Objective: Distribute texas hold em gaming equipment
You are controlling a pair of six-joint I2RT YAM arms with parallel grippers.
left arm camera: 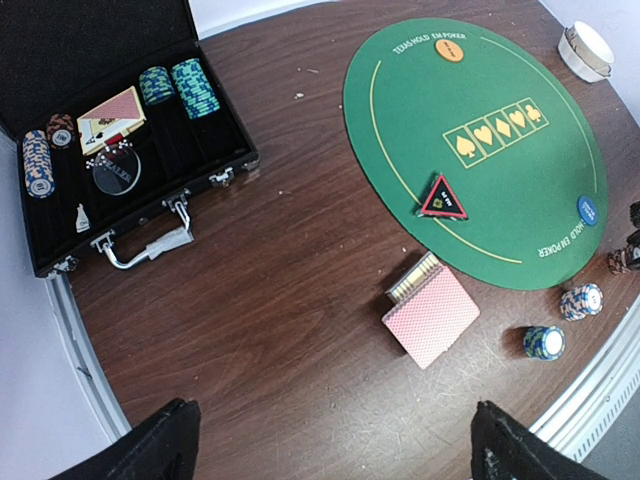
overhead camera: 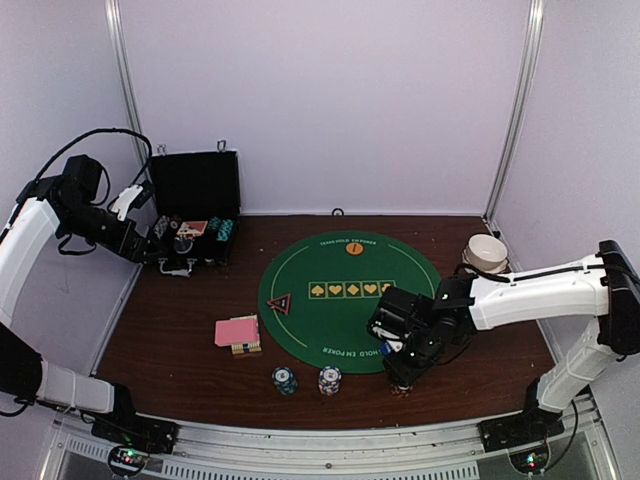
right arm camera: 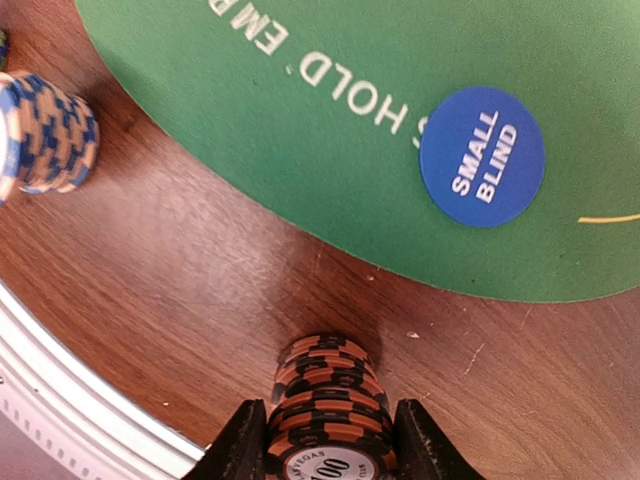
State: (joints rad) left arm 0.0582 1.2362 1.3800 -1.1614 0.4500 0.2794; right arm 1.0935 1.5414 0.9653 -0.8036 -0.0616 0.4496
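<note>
Next, my right gripper rises, carries the chips outward across the mat, and lowers to release them there, since the mat beside the orange disc is clear.
My right gripper [right arm camera: 330,445] is shut on a stack of orange-and-black poker chips [right arm camera: 330,395] that stands on the wood just off the green mat [right arm camera: 330,110], near the table's front edge [overhead camera: 401,386]. The blue "small blind" disc [right arm camera: 482,157] lies on the mat beyond it. A white-blue chip stack [overhead camera: 329,380] and a teal chip stack [overhead camera: 284,379] stand to the left. Pink-backed cards [left arm camera: 432,317] lie beside the mat. A black-red triangle marker [left arm camera: 442,198] and an orange disc [left arm camera: 452,46] lie on the mat. My left gripper [left arm camera: 335,440] hangs open, high above bare wood.
The black hard case [left arm camera: 130,130] lies open at the back left with more chip stacks and cards inside. A white bowl [overhead camera: 487,252] sits at the back right. The table's metal front rail [right arm camera: 60,400] runs close beside the held stack.
</note>
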